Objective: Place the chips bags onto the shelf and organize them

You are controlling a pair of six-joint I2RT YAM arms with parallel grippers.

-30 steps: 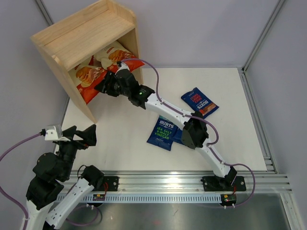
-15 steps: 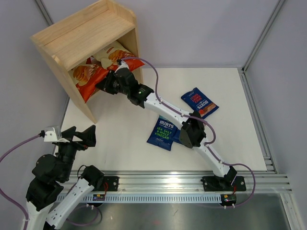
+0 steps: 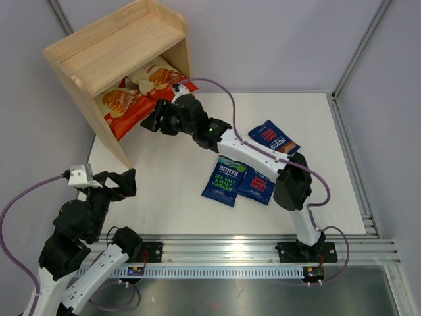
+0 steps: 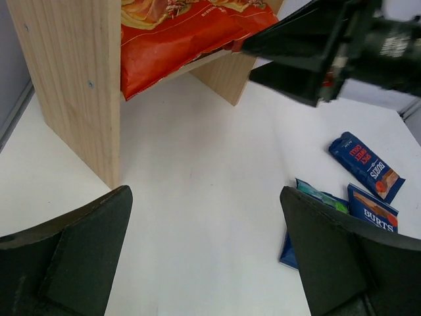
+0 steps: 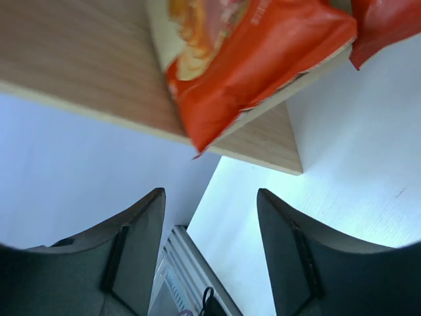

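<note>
The green-accent [image 3: 223, 181] Burts bag is the nearest. My left gripper will next go to the right in the top view and down onto that bag's shelf-side edge.
The wooden shelf [image 3: 118, 46] stands at the back left. Two cream-and-red Cassava bags [image 3: 122, 105] [image 3: 161, 79] lie side by side on its lower tier, their ends hanging over the front edge. My right gripper [image 3: 150, 122] is open and empty just in front of that tier; its wrist view shows one bag [image 5: 250, 52] above the open fingers. Three blue Burts bags lie flat on the table: green-accent [image 3: 223, 181], one beside it [image 3: 256, 185], red-accent [image 3: 273, 140]. My left gripper [image 3: 123, 184] is open and empty at the near left.
The shelf's side panel [image 4: 72, 79] stands on the table close ahead of my left gripper [image 4: 207, 257]. My right arm [image 3: 250, 151] stretches across the table above the Burts bags. A metal rail [image 3: 263, 250] runs along the near edge.
My right gripper has drawn back a little from the shelf, and the left Cassava bag has settled on the lower tier. The right elbow swung right, uncovering the third Burts bag. The left arm shifted slightly.
</note>
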